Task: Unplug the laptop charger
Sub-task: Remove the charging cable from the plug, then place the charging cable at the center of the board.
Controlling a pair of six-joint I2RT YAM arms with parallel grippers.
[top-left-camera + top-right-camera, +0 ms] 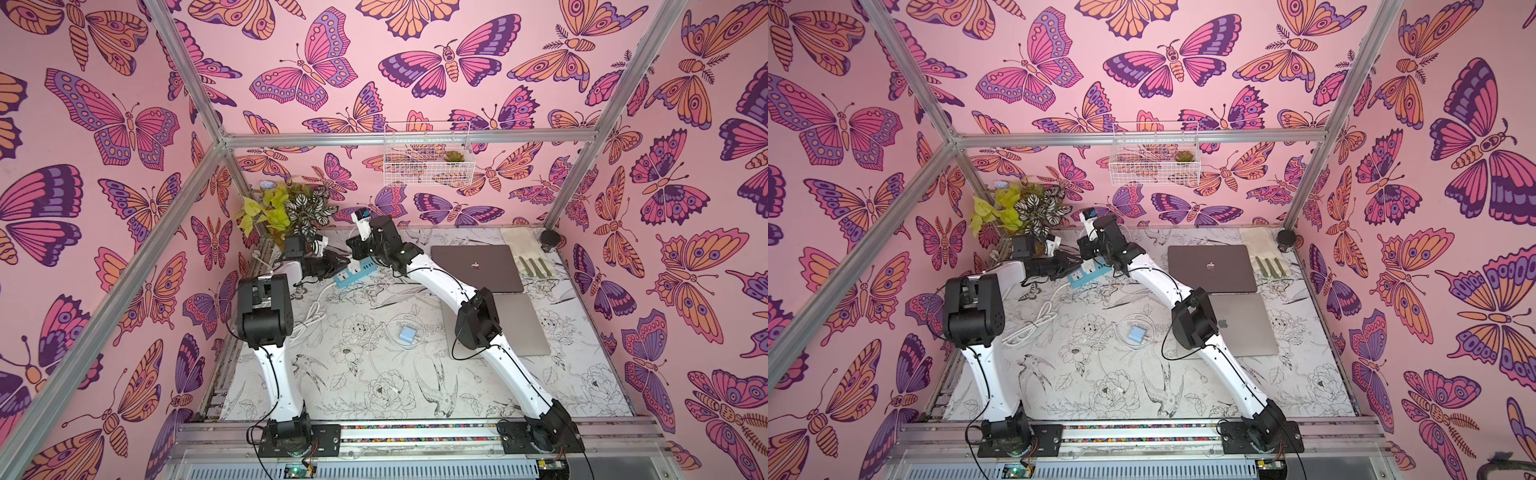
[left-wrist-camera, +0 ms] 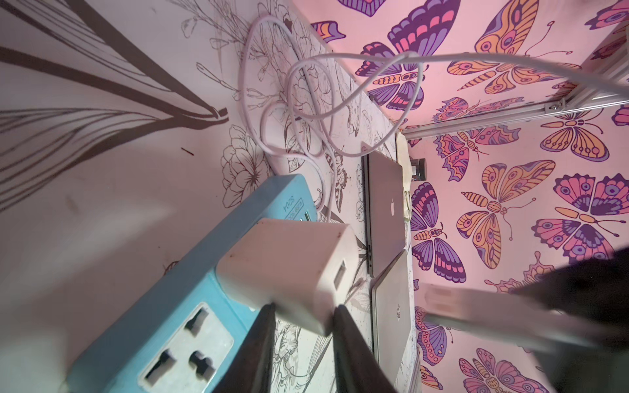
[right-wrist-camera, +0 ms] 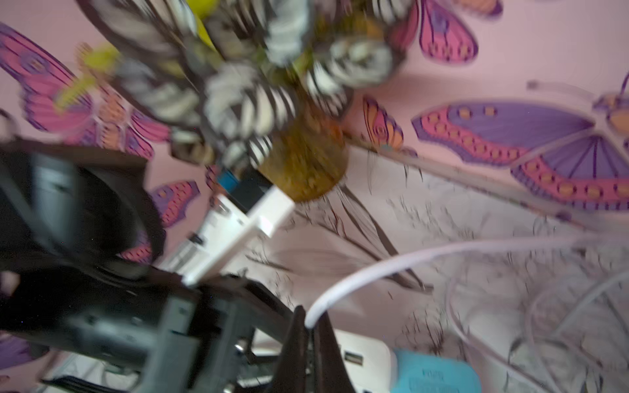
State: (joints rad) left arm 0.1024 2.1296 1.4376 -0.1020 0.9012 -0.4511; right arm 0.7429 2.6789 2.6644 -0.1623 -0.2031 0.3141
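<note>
The charger and power strip are still below my right gripper, so I will move that gripper away from the charger next and lower it to release the cable.
The white laptop charger (image 2: 289,268) sits against the face of a light blue power strip (image 2: 163,316), at the back of the table in both top views (image 1: 357,272) (image 1: 1090,272). My left gripper (image 2: 303,316) is shut on the charger's near end, one dark finger (image 2: 258,350) on each side. The charger's side port (image 2: 340,274) looks empty. My right gripper (image 3: 311,318) is shut on the end of a white cable (image 3: 374,268), just above the charger (image 3: 360,357). That cable (image 2: 476,64) hangs in the air across the left wrist view. The right wrist view is blurred.
A dark laptop (image 1: 478,268) and a silver laptop (image 1: 519,328) lie closed at the right. A pale blue adapter (image 1: 407,333) with coiled cord rests mid-table. A potted plant (image 1: 286,208) stands just behind the strip. A wire basket (image 1: 428,160) hangs on the back wall.
</note>
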